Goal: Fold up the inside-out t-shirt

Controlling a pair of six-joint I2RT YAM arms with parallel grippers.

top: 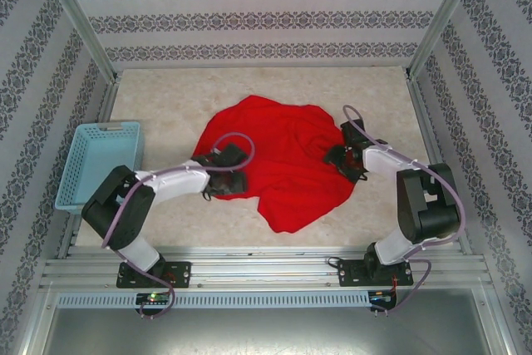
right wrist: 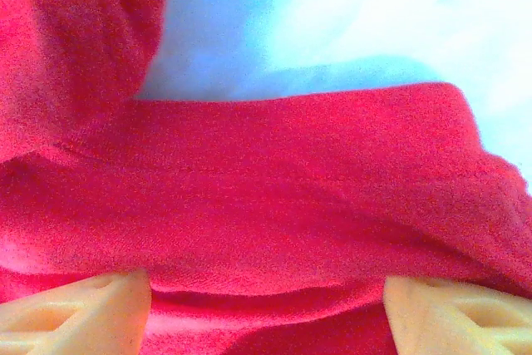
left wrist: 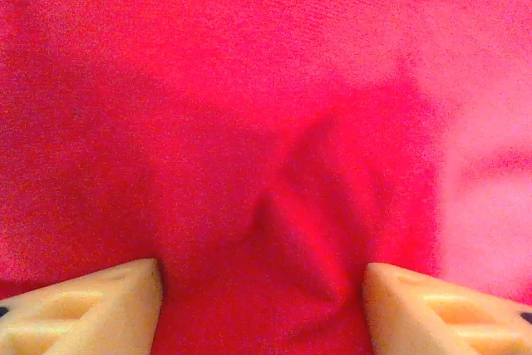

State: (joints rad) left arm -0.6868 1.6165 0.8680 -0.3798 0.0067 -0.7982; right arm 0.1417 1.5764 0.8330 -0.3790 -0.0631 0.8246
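The gathered fold by the shirt's far corner (top: 330,130) (right wrist: 108,35) lies outward of my right gripper's fingers, so they will next move outward along the shirt's side and close on it.
The inside-out t-shirt (top: 287,164) is a plain red cloth lying crumpled in the middle of the table. My left gripper (top: 226,175) rests on its left edge. In the left wrist view this gripper (left wrist: 262,272) is open, its pale fingers (left wrist: 100,305) wide apart and pressed onto the cloth, with a small raised ridge (left wrist: 287,222) between them. My right gripper (top: 344,158) sits on the shirt's right side. Seen from the right wrist, that gripper (right wrist: 266,282) is open, its fingers (right wrist: 449,313) straddling a thick folded band of the shirt (right wrist: 283,180).
A light blue mesh basket (top: 98,162) stands at the table's left edge, close to the left arm. Bare marbled tabletop (top: 166,106) lies around the shirt. Patterned walls and metal posts enclose the table on three sides.
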